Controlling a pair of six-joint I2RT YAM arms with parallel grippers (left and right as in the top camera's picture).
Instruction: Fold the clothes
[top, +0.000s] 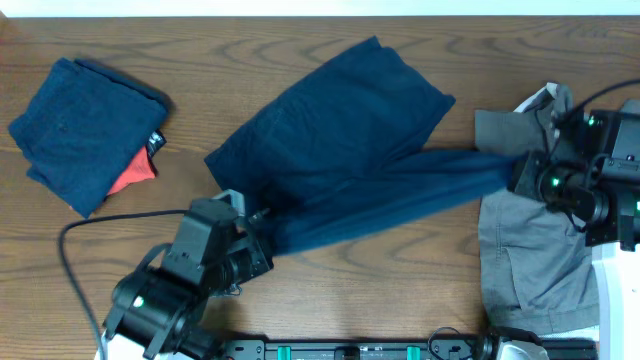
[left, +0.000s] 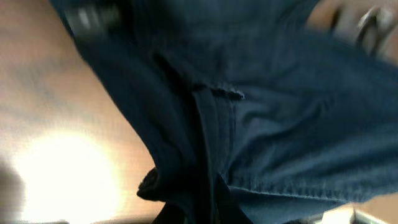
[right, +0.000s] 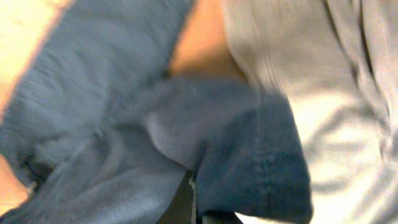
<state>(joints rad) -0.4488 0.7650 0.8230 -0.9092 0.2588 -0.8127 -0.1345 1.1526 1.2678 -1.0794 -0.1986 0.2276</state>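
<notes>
My right gripper will next go outward and to the left in the overhead view, over that leg's far end (top: 411, 76), because the other leg lies farther out.
Dark navy trousers (top: 340, 140) lie across the middle of the table, one leg pulled taut between my grippers. My left gripper (top: 262, 228) is shut on the trousers' lower left end; the navy cloth (left: 249, 124) fills most of the left wrist view, and the finger tips show at the bottom edge. My right gripper (top: 515, 172) is shut on the right end of the leg; the bunched navy cloth (right: 249, 149) shows in the right wrist view over a grey garment (right: 323, 74). The grey garment (top: 530, 250) lies under the right arm.
A folded navy garment (top: 85, 125) with a red piece (top: 135, 175) under it sits at the back left. A black cable (top: 75, 260) loops at the left front. The table's front edge carries a black rail (top: 350, 350).
</notes>
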